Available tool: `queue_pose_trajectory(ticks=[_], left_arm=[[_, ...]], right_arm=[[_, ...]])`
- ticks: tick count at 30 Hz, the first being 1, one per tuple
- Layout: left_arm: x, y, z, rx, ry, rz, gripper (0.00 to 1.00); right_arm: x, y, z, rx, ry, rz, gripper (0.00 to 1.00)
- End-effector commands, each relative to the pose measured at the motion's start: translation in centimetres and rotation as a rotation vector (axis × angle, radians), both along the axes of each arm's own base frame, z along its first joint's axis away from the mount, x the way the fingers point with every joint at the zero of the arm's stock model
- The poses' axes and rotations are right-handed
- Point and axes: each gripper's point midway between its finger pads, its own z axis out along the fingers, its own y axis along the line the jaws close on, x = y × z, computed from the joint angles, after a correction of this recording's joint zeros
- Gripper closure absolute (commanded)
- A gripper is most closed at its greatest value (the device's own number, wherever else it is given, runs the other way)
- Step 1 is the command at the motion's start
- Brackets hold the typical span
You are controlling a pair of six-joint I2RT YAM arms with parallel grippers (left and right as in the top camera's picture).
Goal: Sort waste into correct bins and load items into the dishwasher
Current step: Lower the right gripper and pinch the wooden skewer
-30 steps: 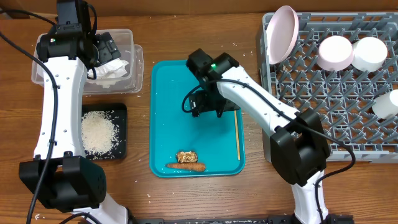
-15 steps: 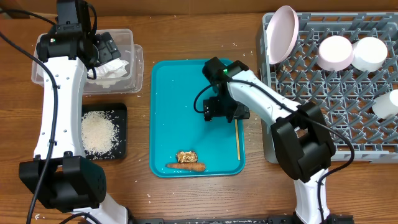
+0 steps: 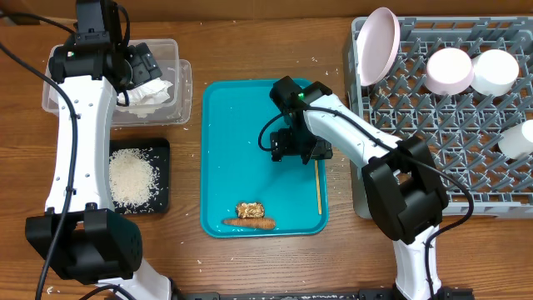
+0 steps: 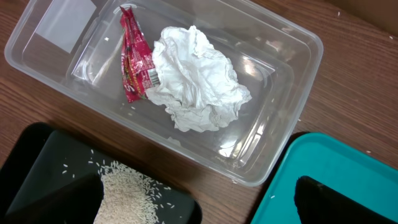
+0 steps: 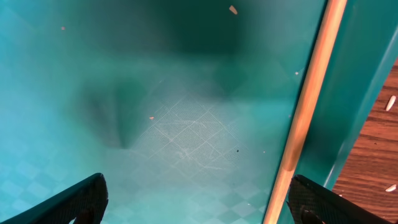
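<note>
The right gripper lowers over the chopstick's middle part [image 3: 316,163] [image 5: 282,188] next, one finger down between it and the tray's side, because the chopstick runs close along that side.
A thin wooden chopstick [image 3: 318,187] lies along the right edge of the teal tray [image 3: 229,142]. It also shows in the right wrist view [image 5: 306,112]. My right gripper [image 3: 298,150] hovers low over the tray, open and empty, its right finger just right of the chopstick [image 5: 199,202]. A carrot piece [image 3: 248,222] and a brown food scrap [image 3: 250,209] lie at the tray's near end. My left gripper [image 3: 141,67] is open and empty above the clear bin [image 4: 273,56], which holds crumpled white tissue [image 4: 196,78] and a red wrapper [image 4: 134,59].
A black tray with rice [image 3: 133,175] sits left of the teal tray. A grey dishwasher rack [image 3: 433,158] at the right holds a pink plate [image 3: 378,46] and white cups [image 3: 450,70].
A second ago my right gripper was over the tray's middle; it moved right toward the chopstick and came down. The left arm has not moved.
</note>
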Motion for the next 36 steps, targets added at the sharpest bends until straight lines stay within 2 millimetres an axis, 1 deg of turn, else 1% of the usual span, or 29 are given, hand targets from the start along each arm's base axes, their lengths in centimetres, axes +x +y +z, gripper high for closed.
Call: queue_pose_trajectory(ticks=[1, 8, 16, 23, 28, 31, 36], left_arm=[[-0.1, -0.2, 0.4, -0.011, -0.015, 0.009, 0.00], [-0.1, -0.2, 0.4, -0.011, -0.015, 0.009, 0.00], [-0.1, -0.2, 0.4, -0.011, -0.014, 0.009, 0.00], [-0.1, -0.2, 0.4, -0.011, -0.015, 0.009, 0.00], [-0.1, -0.2, 0.4, -0.011, -0.015, 0.009, 0.00], [-0.1, -0.2, 0.4, -0.011, -0.015, 0.009, 0.00], [-0.1, -0.2, 0.4, -0.011, -0.015, 0.009, 0.00]], right_arm=[[-0.1, -0.2, -0.5, -0.010, 0.008, -0.017, 0.05], [0.3, -0.3, -0.7, -0.018, -0.007, -0.019, 0.05], [0.9, -1.4, -0.9, -0.020, -0.002, -0.049, 0.05], [0.7, -1.1, -1.0, -0.001, 0.011, -0.050, 0.05], [0.0, -0.9, -2.0, 0.023, 0.032, -0.052, 0.06], [0.0, -0.9, -2.1, 0.025, 0.032, -0.052, 0.06], [-0.2, -0.5, -2.0, 0.046, 0.043, -0.053, 0.13]])
